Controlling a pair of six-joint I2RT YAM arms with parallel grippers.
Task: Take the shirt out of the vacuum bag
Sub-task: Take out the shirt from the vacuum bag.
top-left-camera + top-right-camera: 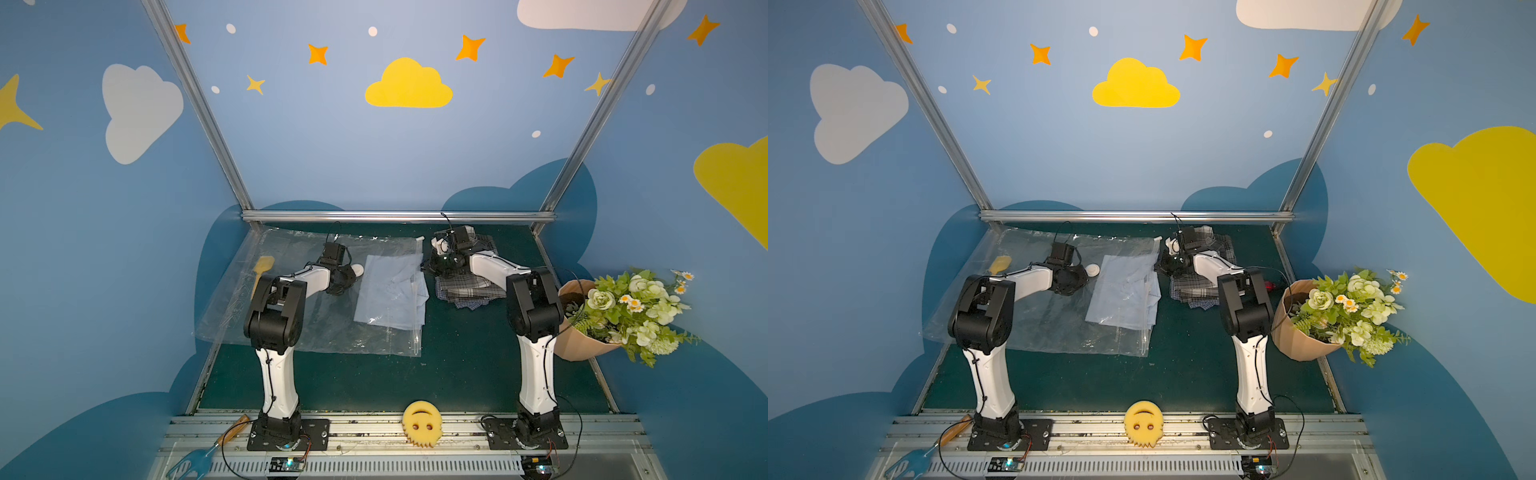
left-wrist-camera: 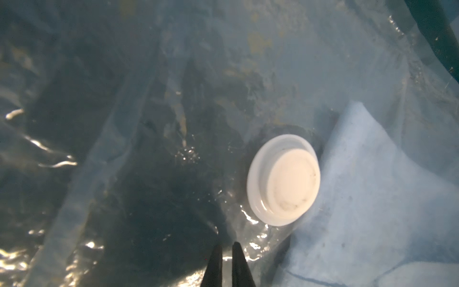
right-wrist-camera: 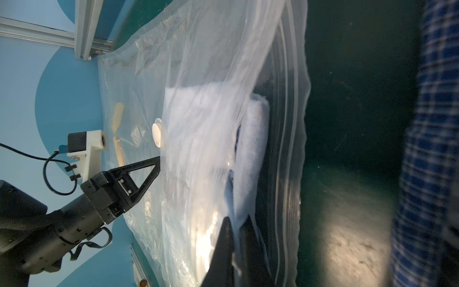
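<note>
I should next pull the shirt away from the bag's valve with my right gripper, over the plaid cloth's near part, and release it, with most of the shirt outside the bag.
The clear vacuum bag (image 1: 316, 328) (image 1: 1038, 328) lies flat on the left half of the green table. A folded light blue shirt (image 1: 390, 291) (image 1: 1121, 295) sits at the bag's zip edge, with its right side just past that edge. My left gripper (image 1: 347, 286) (image 2: 227, 244) presses down beside the round white valve (image 2: 283, 181) (image 3: 157, 133), its jaws closed on the bag's film. My right gripper (image 1: 428, 266) (image 3: 237, 218) is at the far end of the zip edge, shut on a strip of pale blue shirt fabric.
A plaid cloth (image 1: 469, 286) lies under my right arm. A pot of flowers (image 1: 582, 328) leans at the right table edge. A yellow spatula (image 1: 262, 270) shows through the bag at far left. A yellow smiley sponge (image 1: 422, 422) rests on the front rail.
</note>
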